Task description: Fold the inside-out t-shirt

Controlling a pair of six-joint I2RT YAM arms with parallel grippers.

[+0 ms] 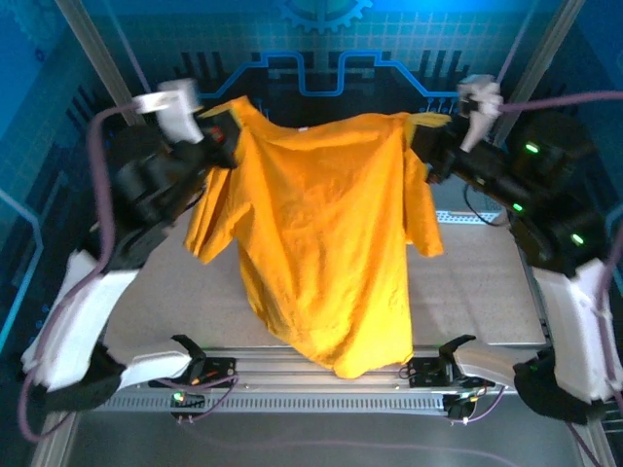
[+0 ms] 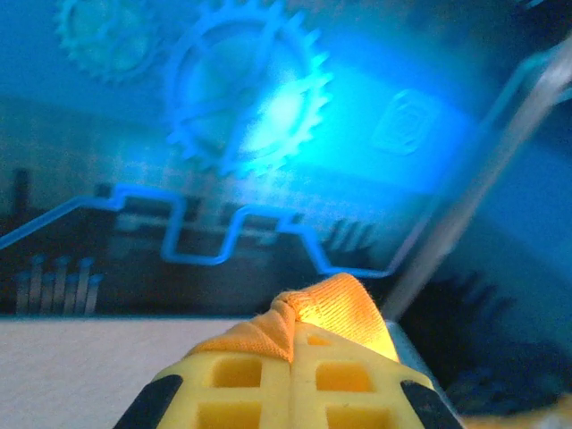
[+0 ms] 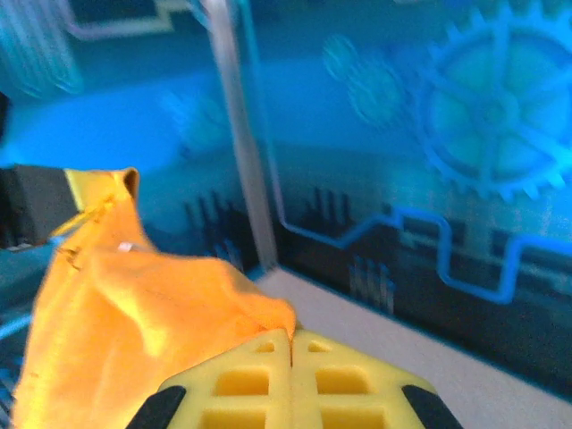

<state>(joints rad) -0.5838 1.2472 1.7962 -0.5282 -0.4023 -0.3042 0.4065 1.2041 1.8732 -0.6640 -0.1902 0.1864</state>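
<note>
The t-shirt's hem hangs at the near bar, so my left gripper should go outward and down to the far part of the mat (image 2: 170, 340) to release its shoulder.
The orange-yellow t-shirt (image 1: 321, 233) hangs spread in the air between my two arms, its hem dangling down to the near rail. My left gripper (image 1: 226, 128) is shut on the shirt's left shoulder; in the left wrist view a fold of the t-shirt (image 2: 335, 308) pokes out from between the closed yellow fingers (image 2: 232, 389) of the left gripper (image 2: 293, 344). My right gripper (image 1: 428, 131) is shut on the right shoulder. In the right wrist view the t-shirt (image 3: 134, 313) drapes away to the left from the pinched right gripper (image 3: 291, 335).
A pale grey table mat (image 1: 487, 282) lies under the hanging shirt. The metal rail (image 1: 321, 384) with both arm bases runs along the near edge. Slanted frame posts (image 1: 97, 49) stand at the back corners before the blue backdrop.
</note>
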